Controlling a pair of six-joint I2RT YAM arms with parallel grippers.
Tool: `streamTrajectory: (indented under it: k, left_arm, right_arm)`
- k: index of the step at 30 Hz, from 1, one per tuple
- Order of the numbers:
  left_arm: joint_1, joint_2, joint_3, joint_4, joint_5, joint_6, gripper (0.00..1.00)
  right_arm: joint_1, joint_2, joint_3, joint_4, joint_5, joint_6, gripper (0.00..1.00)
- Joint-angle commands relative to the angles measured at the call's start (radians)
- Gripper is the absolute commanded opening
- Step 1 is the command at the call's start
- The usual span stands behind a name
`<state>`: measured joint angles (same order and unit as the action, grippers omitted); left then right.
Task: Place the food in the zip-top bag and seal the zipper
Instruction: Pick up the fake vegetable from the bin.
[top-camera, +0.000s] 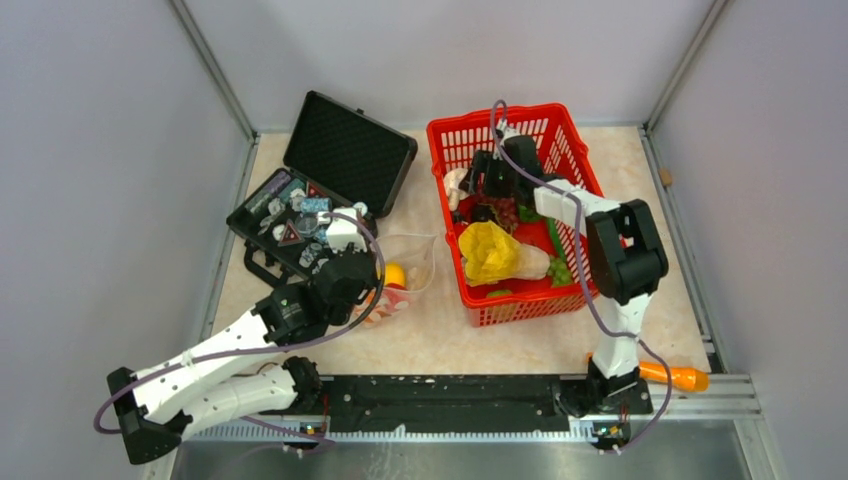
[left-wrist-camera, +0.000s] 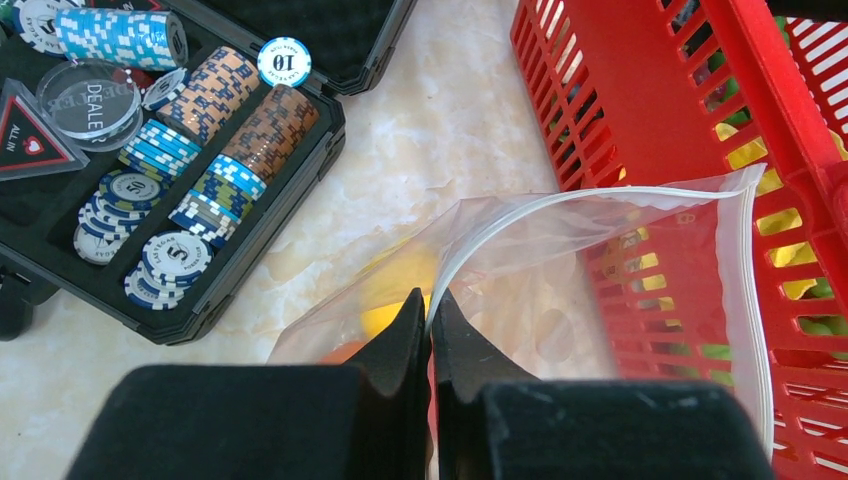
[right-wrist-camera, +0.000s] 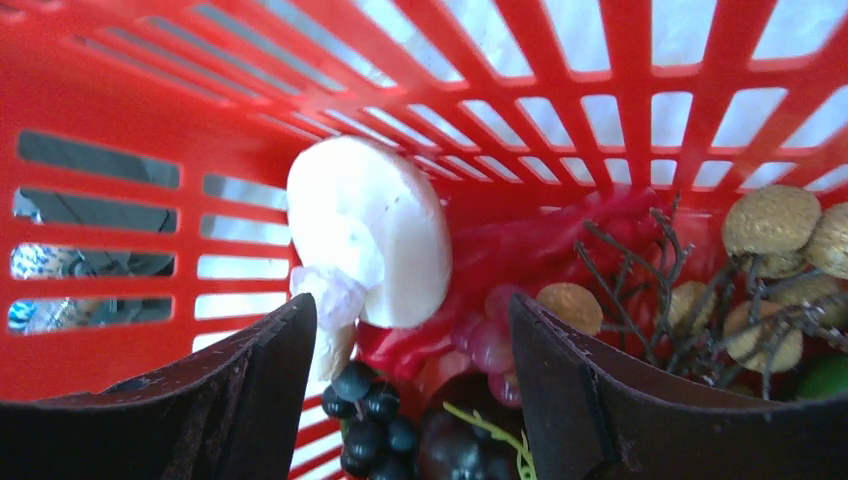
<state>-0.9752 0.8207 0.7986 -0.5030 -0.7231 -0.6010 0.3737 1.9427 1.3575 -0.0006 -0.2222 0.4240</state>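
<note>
I will move my right gripper toward the side of the red basket by the black case next and close on the white mushroom's cap rim (top-camera: 456, 185) (right-wrist-camera: 402, 254), because it is tipped upright.
The clear zip-top bag (top-camera: 408, 272) lies on the table between the black case and the red basket, with a yellow lemon (top-camera: 395, 274) and other food inside. My left gripper (left-wrist-camera: 432, 308) is shut on the bag's mouth edge, pinching the whitish zipper strip (left-wrist-camera: 520, 215); the mouth gapes open. My right gripper (right-wrist-camera: 413, 320) is open inside the red basket (top-camera: 447, 132), jaws straddling dark grapes (right-wrist-camera: 372, 415), just below a white mushroom (right-wrist-camera: 372, 230) and red fruit (right-wrist-camera: 470, 262). In the top view the right gripper (top-camera: 490, 185) sits over the basket's far left part.
The open black case (top-camera: 345, 150) with poker chips (left-wrist-camera: 205, 150) stands at the back left. The basket also holds a yellow crumpled piece (top-camera: 488, 252), green items (top-camera: 560, 270) and brown longans on twigs (right-wrist-camera: 770, 220). An orange carrot (top-camera: 675, 377) lies by the right arm base.
</note>
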Motion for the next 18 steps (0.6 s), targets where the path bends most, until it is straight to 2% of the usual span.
streamTrajectory:
  k: [1,5,6,8,11,15,18]
  left_arm:
    - [0.001,-0.033,0.002,-0.014,-0.012,-0.020,0.05]
    - [0.003,-0.048,0.005,-0.016,-0.006,0.006,0.05]
    - [0.005,-0.050,0.005,-0.016,-0.008,0.015,0.05]
    - [0.006,-0.048,0.012,-0.019,-0.018,0.033,0.05]
    - [0.007,-0.045,0.022,-0.038,-0.020,0.040,0.05]
    - [0.007,-0.064,0.013,-0.049,-0.029,0.018,0.05]
    - [0.009,-0.079,0.005,-0.030,-0.029,0.016,0.06]
  right_arm:
    - [-0.008,0.051,0.076,0.149,-0.027,0.102,0.70]
    - [-0.009,0.114,0.087,0.206,-0.031,0.128,0.70]
    - [-0.008,0.130,0.092,0.224,-0.057,0.134,0.64]
    - [-0.007,0.130,0.089,0.253,-0.095,0.134,0.45]
    - [-0.007,0.093,0.032,0.330,-0.092,0.145,0.26]
    - [-0.007,-0.001,-0.025,0.327,-0.050,0.095,0.13]
    - [-0.007,-0.085,-0.052,0.320,-0.046,0.047,0.12]
